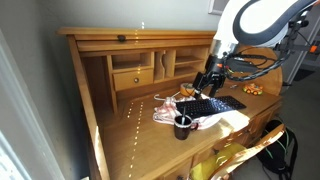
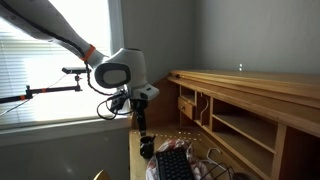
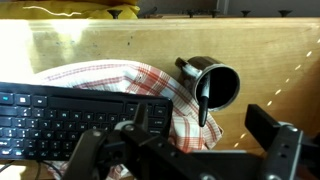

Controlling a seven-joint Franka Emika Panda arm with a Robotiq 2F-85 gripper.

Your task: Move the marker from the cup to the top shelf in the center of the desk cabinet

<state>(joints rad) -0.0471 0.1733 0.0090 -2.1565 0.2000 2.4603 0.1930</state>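
My gripper lowers toward the cup next and closes on the marker's upper end (image 1: 183, 111) (image 3: 202, 112), because the marker leans out of the cup, below my open fingers.
A dark cup (image 3: 218, 84) stands on the desk beside a red-checked cloth (image 3: 120, 82). The marker (image 3: 204, 108) is a thin stick that leans out of the cup and looks dark in the wrist view. My gripper (image 3: 203, 135) is open and hovers just short of the cup, with neither finger touching the marker. In the second exterior view the gripper (image 1: 209, 82) (image 2: 143, 124) is above the cup (image 1: 182, 127) (image 2: 147, 148); in the first it is up and to the right of the cup. The desk cabinet (image 1: 120, 40) (image 2: 250, 95) rises at the back. Its top shelf (image 1: 165, 55) is an open slot in the middle.
A black keyboard (image 3: 60, 118) (image 1: 212, 104) lies partly on the cloth, next to the cup. A small knobbed drawer (image 1: 132, 76) sits in the cabinet. Yellow things (image 1: 225, 160) lie at the desk's front edge. Orange items (image 1: 250, 89) lie at the far end.
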